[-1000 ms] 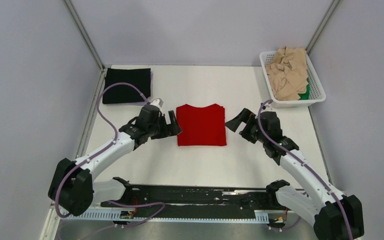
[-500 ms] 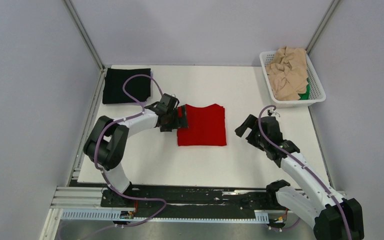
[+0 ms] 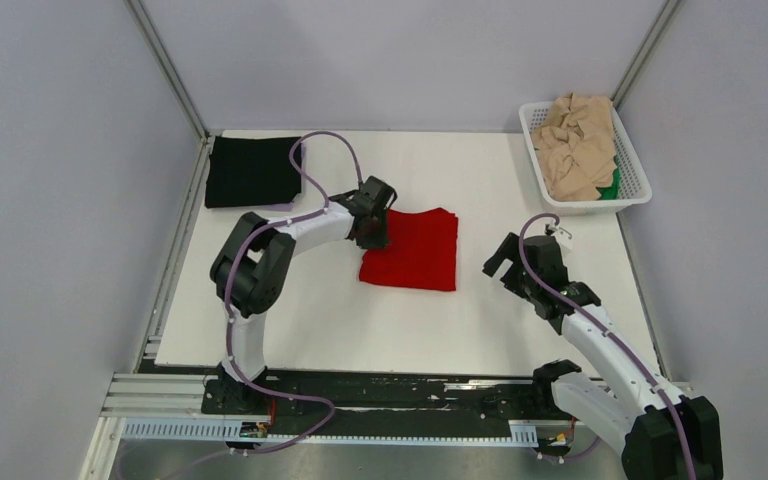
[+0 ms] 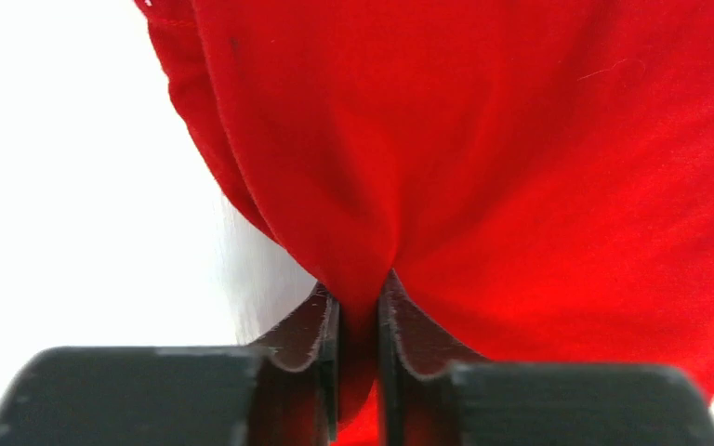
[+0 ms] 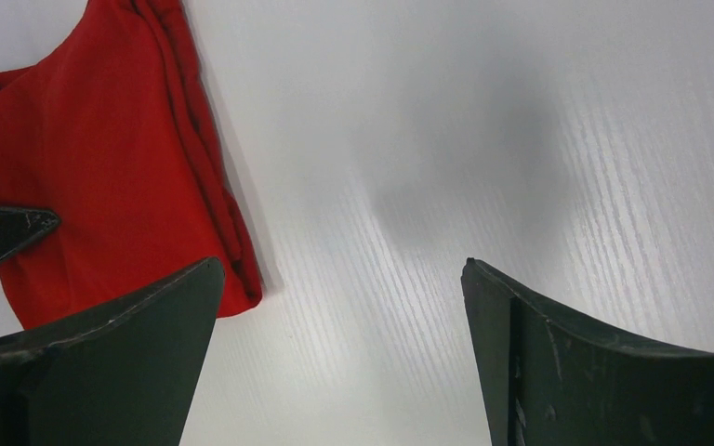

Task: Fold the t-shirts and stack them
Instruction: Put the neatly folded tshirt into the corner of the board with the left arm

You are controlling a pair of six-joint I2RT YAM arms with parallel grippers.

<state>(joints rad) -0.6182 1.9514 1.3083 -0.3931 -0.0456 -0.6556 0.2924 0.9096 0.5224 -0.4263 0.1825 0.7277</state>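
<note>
My left gripper lifts across next, lowers onto the black t-shirt [image 3: 252, 170] and releases, since it lies flat for stacking outward, to the gripper's left in the top view.
A folded red t-shirt [image 3: 415, 252] lies mid-table, slightly skewed. My left gripper [image 3: 375, 222] is at the middle of its left edge, shut on a pinch of the red cloth [image 4: 363, 288]; both black fingers [image 4: 400, 330] press the fabric between them. A folded black t-shirt [image 3: 252, 170] lies flat at the far left corner. Crumpled beige t-shirts [image 3: 576, 145] fill the white basket, with a bit of a green one [image 3: 612, 184] showing at its near side. My right gripper [image 3: 505, 256] hovers right of the red t-shirt [image 5: 112, 177], open and empty, fingers [image 5: 530, 344] wide over bare table.
The white lattice basket [image 3: 632, 170] stands at the far right corner. Grey walls and metal posts close in the white table [image 3: 410, 330] on three sides. A black rail with both arm bases runs along the near edge.
My left arm swung forward and rightward onto the red t-shirt's left edge and closed on it, shifting the shirt slightly. My right gripper drew back a little toward the right.
</note>
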